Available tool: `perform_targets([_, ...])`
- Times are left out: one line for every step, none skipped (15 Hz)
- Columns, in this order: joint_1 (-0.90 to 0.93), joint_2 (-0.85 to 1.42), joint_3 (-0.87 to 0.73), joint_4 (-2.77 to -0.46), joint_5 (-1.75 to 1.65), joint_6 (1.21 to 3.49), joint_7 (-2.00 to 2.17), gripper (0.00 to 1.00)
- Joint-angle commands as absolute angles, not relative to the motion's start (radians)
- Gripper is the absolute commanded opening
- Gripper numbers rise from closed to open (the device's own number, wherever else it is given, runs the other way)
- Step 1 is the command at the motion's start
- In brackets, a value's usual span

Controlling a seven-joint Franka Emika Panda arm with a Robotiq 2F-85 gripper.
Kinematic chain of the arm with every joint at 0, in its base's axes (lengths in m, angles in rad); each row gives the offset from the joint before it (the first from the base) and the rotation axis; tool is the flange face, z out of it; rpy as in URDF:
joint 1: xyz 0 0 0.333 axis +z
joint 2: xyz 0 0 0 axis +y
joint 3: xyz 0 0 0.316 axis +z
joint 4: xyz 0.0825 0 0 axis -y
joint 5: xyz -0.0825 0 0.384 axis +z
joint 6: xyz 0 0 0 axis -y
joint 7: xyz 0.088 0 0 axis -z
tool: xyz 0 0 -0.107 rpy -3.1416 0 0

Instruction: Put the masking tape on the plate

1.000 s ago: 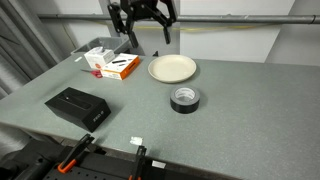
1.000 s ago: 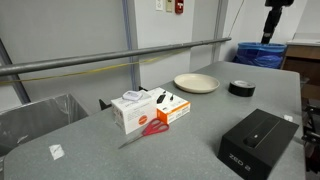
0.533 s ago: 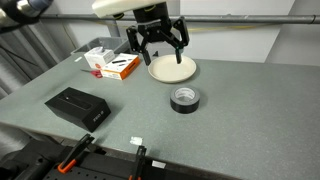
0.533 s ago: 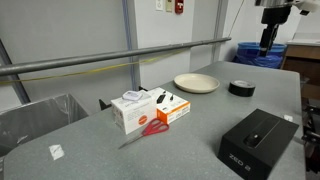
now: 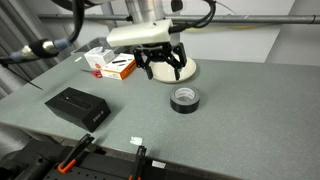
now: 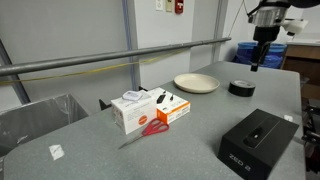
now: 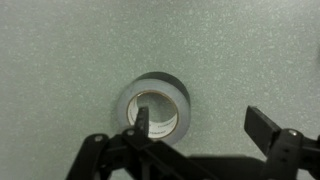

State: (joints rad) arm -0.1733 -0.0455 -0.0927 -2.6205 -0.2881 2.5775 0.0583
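The gripper moves down over the masking tape's rim on the plate side next, one finger into the tape's centre hole, since the open fingers straddle that rim.
The masking tape [image 5: 185,98] is a small black roll lying flat on the grey table, also seen in an exterior view [image 6: 241,87]. In the wrist view the roll [image 7: 155,92] lies below the camera, with one finger over its centre hole. The cream plate [image 5: 187,70] sits just behind the tape, partly hidden by the gripper, and shows whole in an exterior view [image 6: 196,83]. My gripper [image 5: 163,70] is open and empty, hovering above the table between plate and tape; it also shows in an exterior view [image 6: 257,62] and in the wrist view [image 7: 203,125].
A flat black box [image 5: 77,107] lies at the table's front. A white carton [image 5: 101,57] and an orange box [image 5: 122,67] stand beside the plate. Red scissors [image 6: 148,129] lie near the boxes. A railing [image 6: 120,58] runs behind the table.
The gripper has come down from high behind the plate and moved toward the tape. The tape, plate and boxes have not moved.
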Motion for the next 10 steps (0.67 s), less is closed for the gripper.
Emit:
perform_targets([-0.161, 0.163, -0.112, -2.547, -0.291, 2.715, 0.110, 1.00])
perform_targets([-0.155, 0.201, -0.117, -2.532, -0.283, 2.738, 0.115, 1.00])
perform_targets([-0.148, 0.243, -0.126, -2.514, -0.286, 2.764, 0.125, 1.00])
perform_targets([-0.141, 0.280, -0.136, -2.494, -0.284, 2.782, 0.129, 1.00])
perform_targets([-0.134, 0.309, -0.144, -2.478, -0.278, 2.797, 0.129, 1.00])
perform_targets([-0.129, 0.336, -0.150, -2.462, -0.265, 2.816, 0.124, 1.00])
perform_targets([-0.123, 0.364, -0.154, -2.443, -0.254, 2.824, 0.120, 1.00])
perform_targets([-0.121, 0.390, -0.155, -2.426, -0.239, 2.827, 0.114, 1.00])
perform_targets([-0.124, 0.413, -0.149, -2.410, -0.217, 2.830, 0.106, 1.00])
perform_targets([-0.131, 0.434, -0.138, -2.394, -0.192, 2.827, 0.092, 1.00])
